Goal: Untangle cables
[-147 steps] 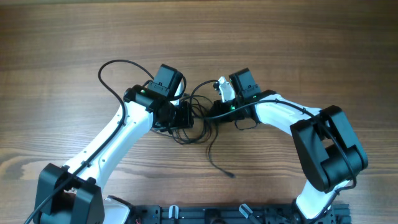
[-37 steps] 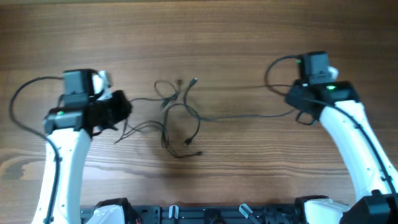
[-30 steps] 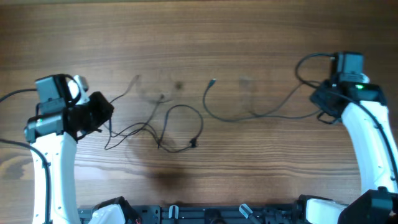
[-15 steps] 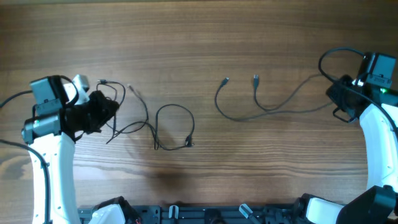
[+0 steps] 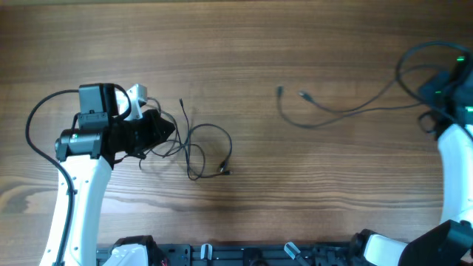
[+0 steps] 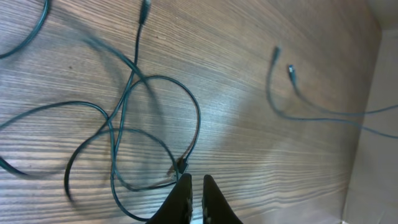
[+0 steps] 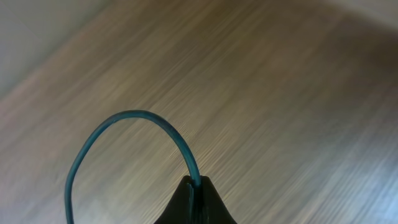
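Note:
The robot's right gripper will move farther right in the overhead view, go down toward the tabletop and let go of the cable, because the cable trails clear of the loops.
Two sets of thin black cables lie apart on the wood table. The left cable (image 5: 209,126) lies in loose loops beside my left gripper (image 5: 164,133). In the left wrist view my left gripper (image 6: 198,183) has its fingers nearly together, and the looped cable (image 6: 199,118) runs down to their base, where the grip is hidden. The right cable (image 5: 281,91) stretches from two plug ends to my right gripper (image 5: 442,92) at the frame's right edge. In the right wrist view my right gripper (image 7: 198,182) is shut on that cable (image 7: 137,114), which arcs up from the fingertips.
The right cable's plug ends (image 6: 291,72) also show far off in the left wrist view. Thicker black arm cables (image 5: 33,122) curve by the left arm and the right arm (image 5: 414,55). The arm bases stand at the table's front edge.
My left gripper has moved left, and its cable has gone slack into loops. My right gripper has moved further right and back, dragging its cable's plug ends to the right.

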Available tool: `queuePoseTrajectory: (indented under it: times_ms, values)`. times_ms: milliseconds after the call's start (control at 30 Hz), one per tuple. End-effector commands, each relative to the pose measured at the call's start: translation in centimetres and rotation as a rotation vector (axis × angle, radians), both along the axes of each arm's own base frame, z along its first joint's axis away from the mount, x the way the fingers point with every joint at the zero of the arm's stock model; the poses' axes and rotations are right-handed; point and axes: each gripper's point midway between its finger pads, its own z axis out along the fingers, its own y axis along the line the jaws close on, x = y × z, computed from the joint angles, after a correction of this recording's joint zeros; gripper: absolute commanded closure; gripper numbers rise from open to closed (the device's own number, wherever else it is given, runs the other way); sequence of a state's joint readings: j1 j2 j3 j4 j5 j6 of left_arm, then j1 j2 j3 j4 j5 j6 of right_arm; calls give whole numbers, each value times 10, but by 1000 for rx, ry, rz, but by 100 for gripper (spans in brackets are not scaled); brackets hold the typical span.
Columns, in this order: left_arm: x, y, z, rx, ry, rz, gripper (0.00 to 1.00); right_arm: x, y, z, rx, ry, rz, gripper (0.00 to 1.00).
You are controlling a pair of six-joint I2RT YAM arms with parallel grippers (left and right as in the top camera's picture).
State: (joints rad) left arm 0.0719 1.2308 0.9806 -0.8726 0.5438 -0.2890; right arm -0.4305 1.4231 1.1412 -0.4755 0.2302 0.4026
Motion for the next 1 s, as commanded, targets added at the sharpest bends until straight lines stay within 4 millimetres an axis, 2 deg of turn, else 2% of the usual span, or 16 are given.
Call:
queuePoseTrajectory:
  times_ms: [0,100,167,233,300,433,500,633,767,833,867,900,933,967]
  values:
    - [-2,-2,-1,23,-13,-27,92,-23,-60,61,-65,-122,-216,95]
    - [-2,-2,-1,23,-13,-27,92,-50,-91,80,-26,-202,-372,96]
    - [-2,-2,-1,23,-13,-27,92,-62,-105,85,-34,-214,-416,96]
    - [-1,-2,-1,23,-14,-27,92,-71,-112,81,-28,-205,-442,96]
    - [-1,-2,-1,22,-16,-27,92,-71,-110,74,-7,-194,-440,96]
    - [-1,-2,-1,23,-16,-27,92,-53,-88,42,119,-146,-336,96]
    - [-1,-2,-1,23,-17,-27,92,-46,-72,17,202,-81,-290,96]
    - [-1,-2,-1,23,-16,-27,92,-51,-50,-29,307,87,-270,96]
    - [-1,-2,-1,22,-14,-27,92,-54,-45,-67,348,226,-230,96]
    - [-2,-2,-1,22,-12,-27,92,-55,-45,-79,359,265,-217,95]
    - [-2,-2,-1,22,-9,-27,92,-56,-44,-84,368,280,-218,85]
    - [-3,-2,-1,22,-8,-27,92,-56,-44,-87,376,288,-220,53]
    - [-3,-2,-1,22,-8,-27,92,-55,-43,-89,384,288,-219,34]
    - [-3,-2,-1,22,-8,-27,92,-53,-42,-89,392,279,-210,24]
